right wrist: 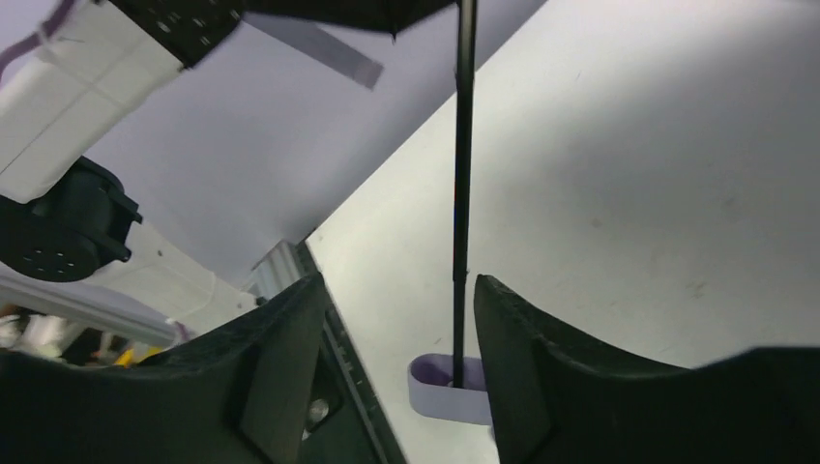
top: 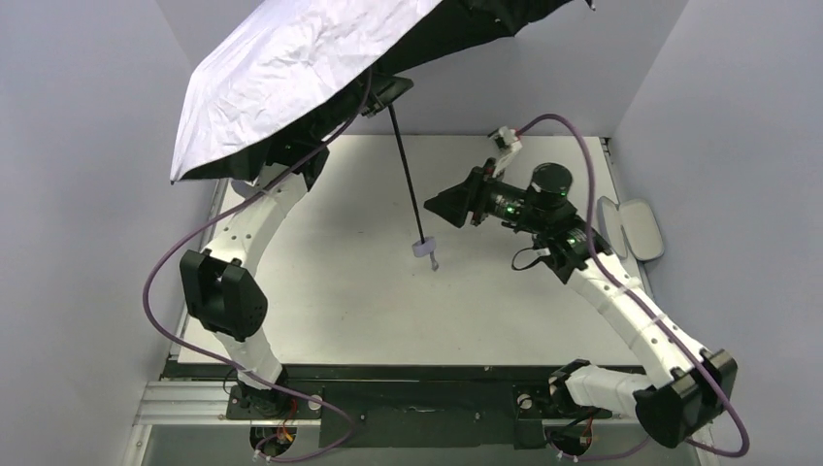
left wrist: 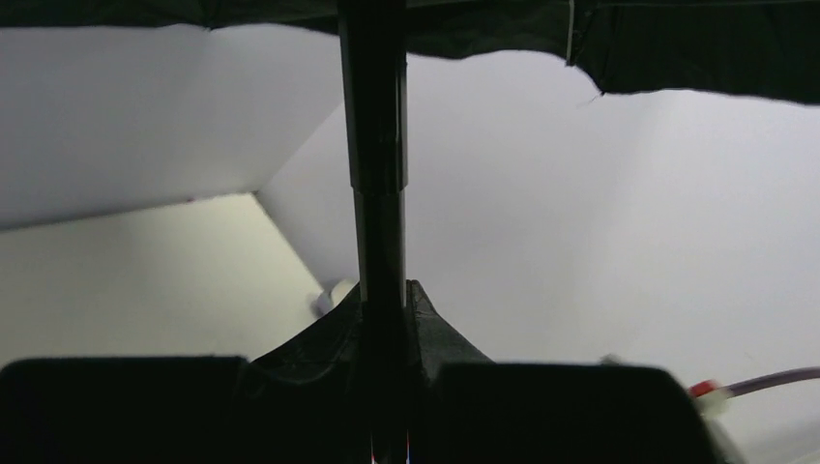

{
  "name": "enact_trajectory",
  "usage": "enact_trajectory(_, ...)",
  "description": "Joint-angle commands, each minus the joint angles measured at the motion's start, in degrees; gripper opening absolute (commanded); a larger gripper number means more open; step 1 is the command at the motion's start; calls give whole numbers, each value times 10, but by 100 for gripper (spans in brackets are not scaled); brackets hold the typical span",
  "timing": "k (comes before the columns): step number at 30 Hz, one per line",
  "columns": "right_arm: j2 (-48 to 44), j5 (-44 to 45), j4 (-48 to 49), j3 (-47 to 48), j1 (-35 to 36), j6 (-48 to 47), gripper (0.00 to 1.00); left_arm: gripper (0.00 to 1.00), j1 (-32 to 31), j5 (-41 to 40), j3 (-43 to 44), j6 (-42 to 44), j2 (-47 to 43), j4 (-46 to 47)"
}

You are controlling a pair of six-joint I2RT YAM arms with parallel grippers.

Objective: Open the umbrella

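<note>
The canopy [top: 291,68] is spread and the umbrella's handle is above the table, so the left gripper next needs to move back and down, tilting toward the table, then release the umbrella's stem.
The umbrella is open. Its pale lavender canopy [top: 291,68] spreads over the back left, with black lining [left wrist: 696,48] underneath. The thin black shaft [top: 408,175] slants down to the small lavender handle [top: 424,248], which hangs just above the table. My left gripper [top: 388,94] is shut on the shaft [left wrist: 375,145] close under the canopy; in the left wrist view its fingertips [left wrist: 425,314] pinch it. My right gripper [top: 448,204] is open and empty, just right of the lower shaft. In the right wrist view the shaft [right wrist: 462,193] and handle [right wrist: 445,387] show between its spread fingers [right wrist: 290,338].
A lavender oval hard case [top: 631,228] lies at the table's right edge behind the right arm. The white table [top: 369,301] is walled by grey panels on the left, back and right. The canopy hides the back left corner.
</note>
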Motion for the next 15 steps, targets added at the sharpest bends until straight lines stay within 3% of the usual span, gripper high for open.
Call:
enact_trajectory(1, -70, -9, -1, 17, -36, -72, 59, 0, -2, -9, -58, 65, -67, -13)
enact_trajectory(6, -109, 25, -112, 15, -61, -143, 73, 0, -23, -58, -119, 120, -125, -100)
enact_trajectory(11, -152, 75, -197, 2, -83, -218, 75, 0, -69, -151, -142, 172, -164, -223)
enact_trajectory(15, -190, 127, -261, -16, -91, -260, 75, 0, -95, -169, -203, 206, -193, -223)
